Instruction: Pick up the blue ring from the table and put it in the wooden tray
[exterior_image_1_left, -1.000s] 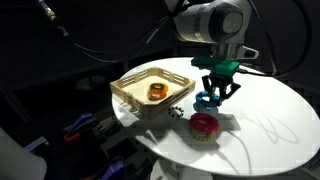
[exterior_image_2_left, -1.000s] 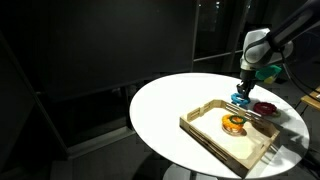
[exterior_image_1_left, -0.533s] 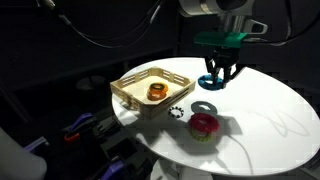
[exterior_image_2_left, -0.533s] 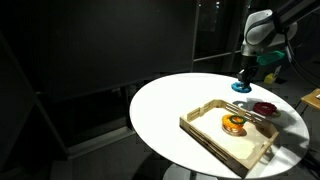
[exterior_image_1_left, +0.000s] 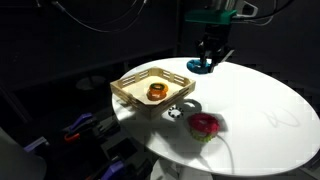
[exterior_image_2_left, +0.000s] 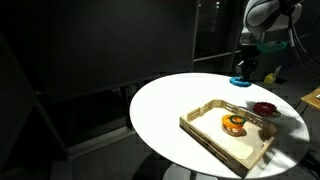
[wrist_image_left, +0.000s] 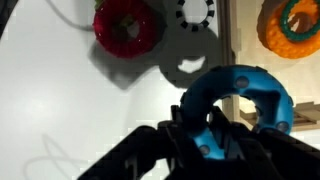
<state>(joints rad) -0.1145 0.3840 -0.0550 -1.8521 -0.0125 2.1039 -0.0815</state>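
The open part of the tray bottom past the orange ring is below, to the right in the wrist view. I should move my gripper above it next, go down and let go of the blue ring.
My gripper (exterior_image_1_left: 207, 57) is shut on the blue ring (exterior_image_1_left: 201, 67) and holds it well above the round white table (exterior_image_1_left: 260, 115). It also shows in an exterior view (exterior_image_2_left: 242, 73) with the blue ring (exterior_image_2_left: 240, 81) hanging under it. In the wrist view the blue ring (wrist_image_left: 236, 100) fills the jaws (wrist_image_left: 215, 140). The wooden tray (exterior_image_1_left: 135, 90) lies below and beside it, with an orange ring (exterior_image_1_left: 156, 91) inside. In the wrist view the tray's edge (wrist_image_left: 235, 35) and the orange ring (wrist_image_left: 292, 28) show at the right.
A red ring (exterior_image_1_left: 204, 124) lies on the table near the tray's corner; it also shows in an exterior view (exterior_image_2_left: 264, 108) and in the wrist view (wrist_image_left: 126, 26). A small white toothed ring (exterior_image_1_left: 173, 112) lies by the tray. The surroundings are dark.
My gripper has risen from the table top with the blue ring in it. It has also shifted a little toward the tray side.
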